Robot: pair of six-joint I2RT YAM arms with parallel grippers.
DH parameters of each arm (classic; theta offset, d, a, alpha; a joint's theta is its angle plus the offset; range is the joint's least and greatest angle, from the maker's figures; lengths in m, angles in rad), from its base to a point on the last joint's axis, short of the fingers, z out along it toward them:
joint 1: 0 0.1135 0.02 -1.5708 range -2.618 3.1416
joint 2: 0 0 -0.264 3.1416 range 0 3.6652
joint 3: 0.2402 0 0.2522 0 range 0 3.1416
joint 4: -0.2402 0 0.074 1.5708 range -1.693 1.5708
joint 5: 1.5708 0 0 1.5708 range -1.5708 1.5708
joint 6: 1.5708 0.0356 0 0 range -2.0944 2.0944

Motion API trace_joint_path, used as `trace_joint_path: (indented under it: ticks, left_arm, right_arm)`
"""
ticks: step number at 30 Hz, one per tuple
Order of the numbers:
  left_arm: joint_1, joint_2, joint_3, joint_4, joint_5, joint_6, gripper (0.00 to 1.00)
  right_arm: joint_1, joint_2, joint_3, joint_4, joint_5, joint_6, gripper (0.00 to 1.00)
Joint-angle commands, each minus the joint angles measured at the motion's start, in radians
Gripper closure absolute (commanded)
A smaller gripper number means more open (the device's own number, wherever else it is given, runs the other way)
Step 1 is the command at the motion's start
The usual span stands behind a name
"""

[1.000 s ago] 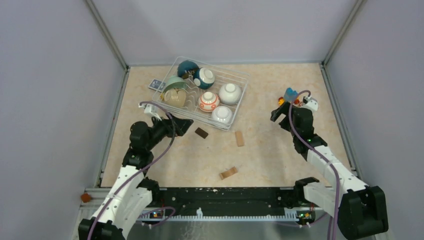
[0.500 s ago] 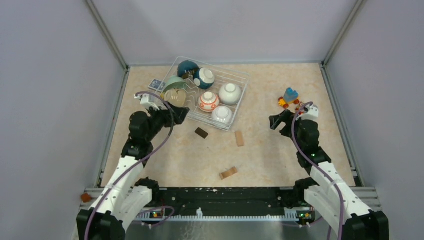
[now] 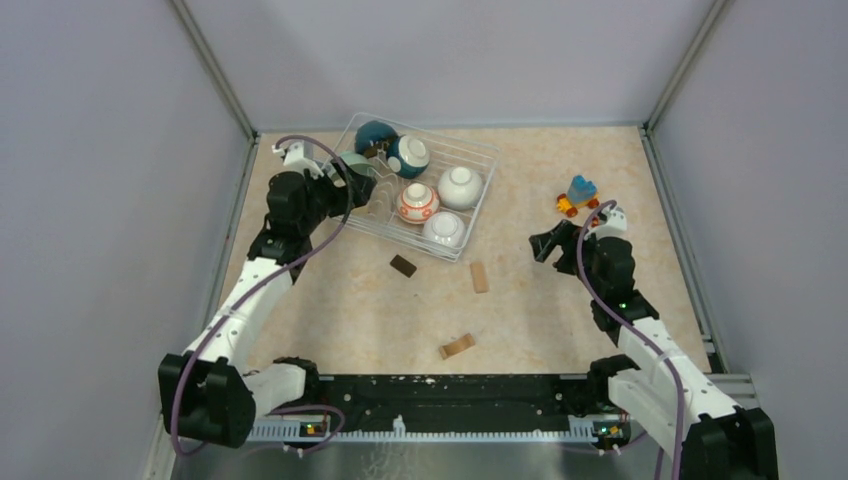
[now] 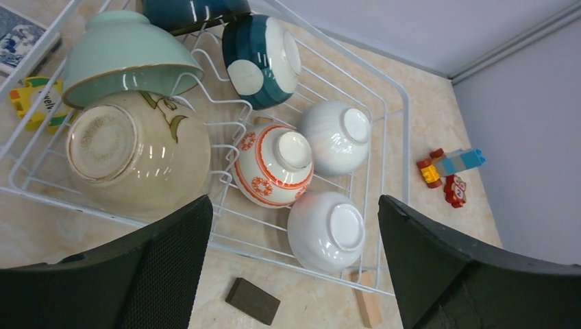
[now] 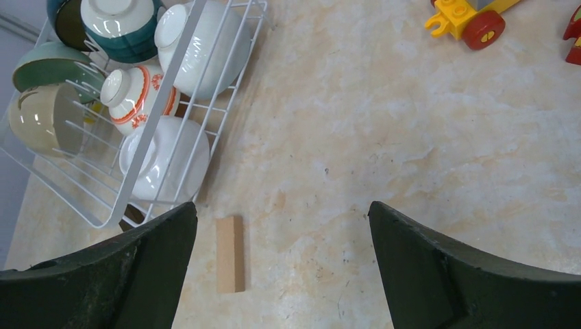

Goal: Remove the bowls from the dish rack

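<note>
The bowl stands on edge with its opening facing sideways, so my left gripper will next move outward, turning and tilting, onto the upper rim of the dark teal bowl (image 3: 380, 145) (image 4: 192, 10).
The white wire dish rack (image 3: 482, 152) stands at the back left of the table with several bowls in it. In the left wrist view they are a beige bowl (image 4: 137, 154), a pale green bowl (image 4: 116, 55), a teal-and-white bowl (image 4: 264, 58), a dark teal bowl (image 4: 192, 10), an orange-patterned bowl (image 4: 274, 164) and two white bowls (image 4: 336, 137) (image 4: 325, 229). My left gripper (image 3: 357, 187) (image 4: 294, 205) hangs open and empty over the rack's left end, above the beige bowl. My right gripper (image 3: 545, 243) (image 5: 282, 209) is open and empty over bare table, right of the rack.
A dark brown block (image 3: 403, 265), a light wooden block (image 3: 480, 277) and another wooden piece (image 3: 456, 346) lie in front of the rack. Toy bricks (image 3: 578, 195) lie at the back right. A blue patterned card (image 4: 20, 34) lies left of the rack. Walls enclose the table.
My left gripper has swung away from me and up, from the table in front of the rack to over its left end. My right gripper has drawn back from the toy bricks, nearer and leftward.
</note>
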Motion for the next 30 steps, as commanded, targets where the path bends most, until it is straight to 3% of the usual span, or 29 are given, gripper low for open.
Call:
trace_joint_path:
  ticks: [1,5,10,18,23,30]
  left_arm:
    - [-0.002,0.069,0.082,-0.040,-0.074,0.005,0.03]
    - [-0.002,0.092,0.085,-0.040,-0.171,0.008,0.01]
    - [-0.002,0.175,0.202,-0.211,-0.339,0.210,0.01]
    - [-0.018,0.334,0.395,-0.377,-0.359,0.381,0.01]
    - [-0.083,0.433,0.508,-0.365,-0.473,0.474,0.01]
    - [-0.156,0.587,0.643,-0.244,-0.449,0.675,0.05]
  right_arm:
    - [-0.003,-0.012,0.017,0.033,-0.019,-0.005,0.06]
    - [-0.003,-0.020,0.017,0.027,-0.013,-0.007,0.05]
    - [-0.003,-0.026,0.023,0.020,-0.015,0.000,0.05]
    - [-0.003,-0.030,0.012,0.052,-0.030,0.012,0.05]
    - [-0.003,-0.027,0.016,0.055,-0.045,0.017,0.05]
    - [-0.003,-0.007,0.021,0.057,-0.073,0.027,0.06]
